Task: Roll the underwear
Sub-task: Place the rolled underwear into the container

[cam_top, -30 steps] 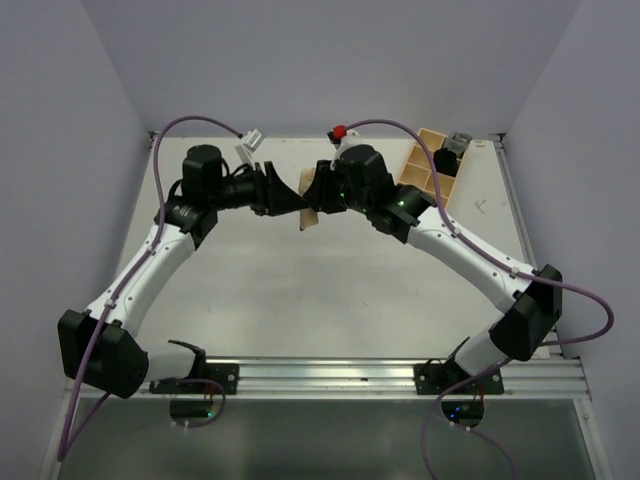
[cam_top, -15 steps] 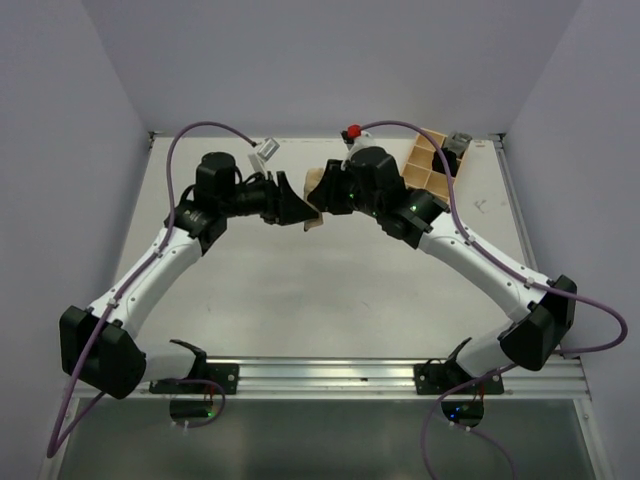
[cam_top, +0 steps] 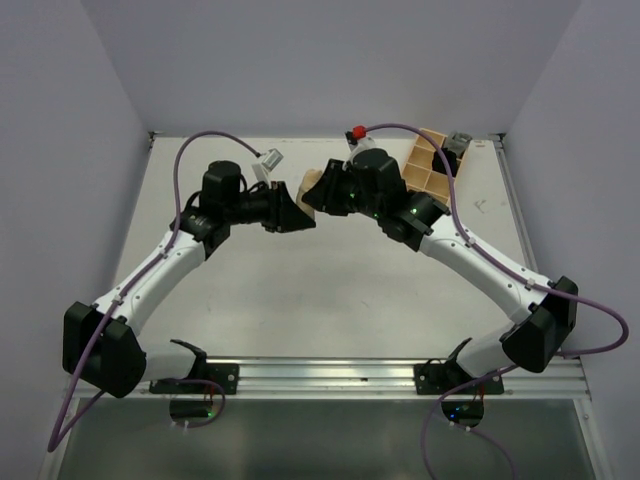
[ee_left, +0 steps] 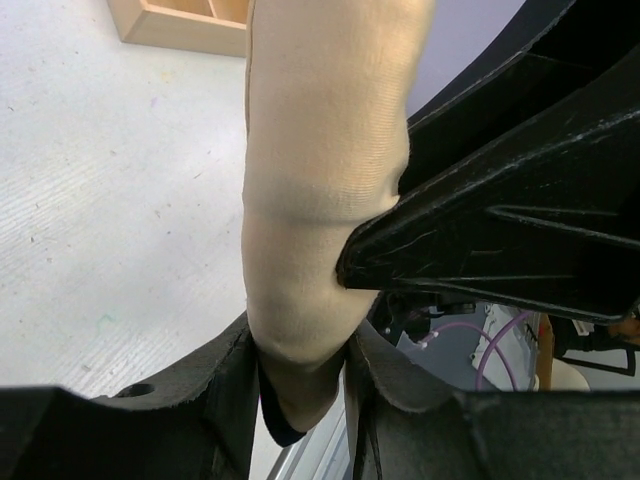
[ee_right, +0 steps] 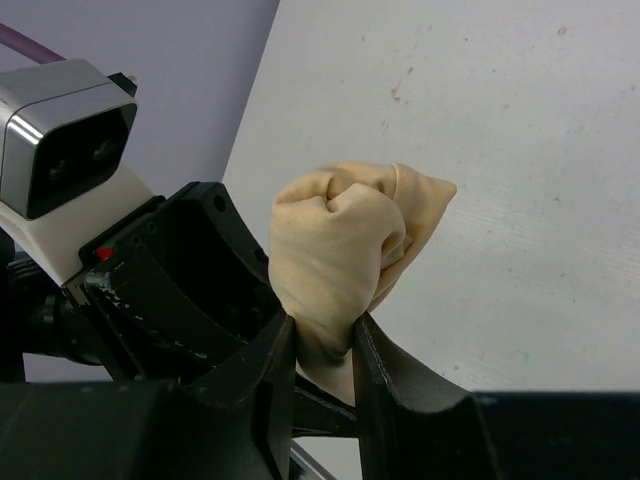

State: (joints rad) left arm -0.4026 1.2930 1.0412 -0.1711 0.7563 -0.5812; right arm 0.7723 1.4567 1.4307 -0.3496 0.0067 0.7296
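Note:
My right gripper swings to the right in the top view next, lowers over the tray section beside the black cloth (cam_top: 438,184) and releases, as the underwear (cam_top: 311,182) is already rolled.
The underwear (cam_top: 311,182) is a bunched tan-beige roll held above the table between both arms. My right gripper (ee_right: 325,345) is shut on its lower end, and the crumpled top of the underwear (ee_right: 345,235) bulges above the fingers. My left gripper (ee_left: 300,372) pinches the other end, where the fabric (ee_left: 320,160) and a sliver of dark trim sit between its two fingers. In the top view the left gripper (cam_top: 297,213) and right gripper (cam_top: 312,197) meet tip to tip under the roll.
The light wooden compartment tray (cam_top: 426,166) lies at the back right, just behind the right wrist; its corner (ee_left: 180,22) shows in the left wrist view. The left arm's camera housing (ee_right: 65,140) sits close to the right fingers. Purple cables arc over both arms.
The left gripper moved right to meet the right gripper and narrowed its jaws onto the underwear. The right arm shifted slightly right with the bundle.

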